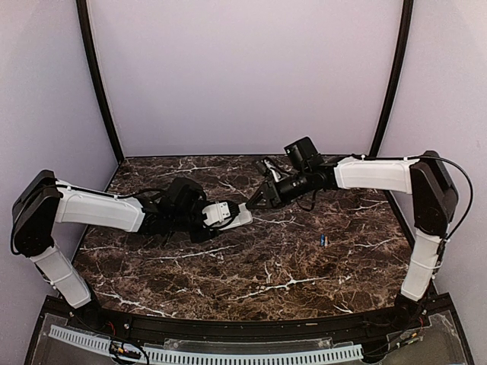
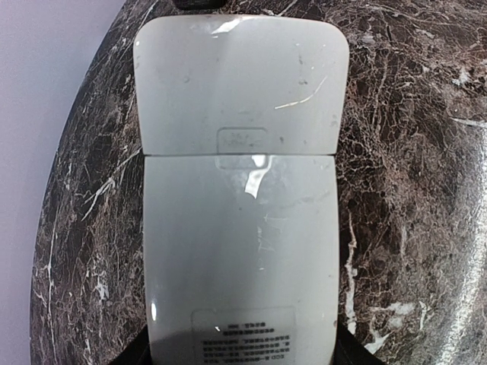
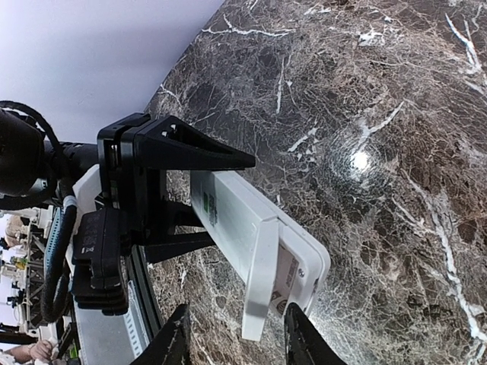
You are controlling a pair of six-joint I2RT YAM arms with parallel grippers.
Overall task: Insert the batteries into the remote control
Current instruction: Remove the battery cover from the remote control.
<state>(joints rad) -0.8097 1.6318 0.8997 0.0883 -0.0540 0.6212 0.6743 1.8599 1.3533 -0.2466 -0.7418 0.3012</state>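
Note:
My left gripper moves down and back to the bare marble next and releases there, because the remote point(image 3: 228, 201) hangs in midair.
The white remote control point(image 1: 234, 215) hangs above the table's middle, with my left gripper point(image 1: 211, 214) shut on its near end. Its plain back point(image 2: 240, 251) fills the left wrist view, and dark fingers point(image 2: 131, 354) show at the bottom corners. The battery cover point(image 3: 259, 277) stands swung out from the remote's point(image 3: 228, 201) far end, baring the compartment point(image 3: 288, 275). My right gripper point(image 3: 236, 342) is open, its fingertips either side of the cover's free edge without touching it. Two small batteries, one of them blue, lie side by side on the table to the right.
The dark marble table point(image 1: 251, 266) sits inside pale walls, with black corner poles point(image 1: 97, 84) at the back. A white slotted strip point(image 1: 228, 354) runs along the near edge between the arm bases.

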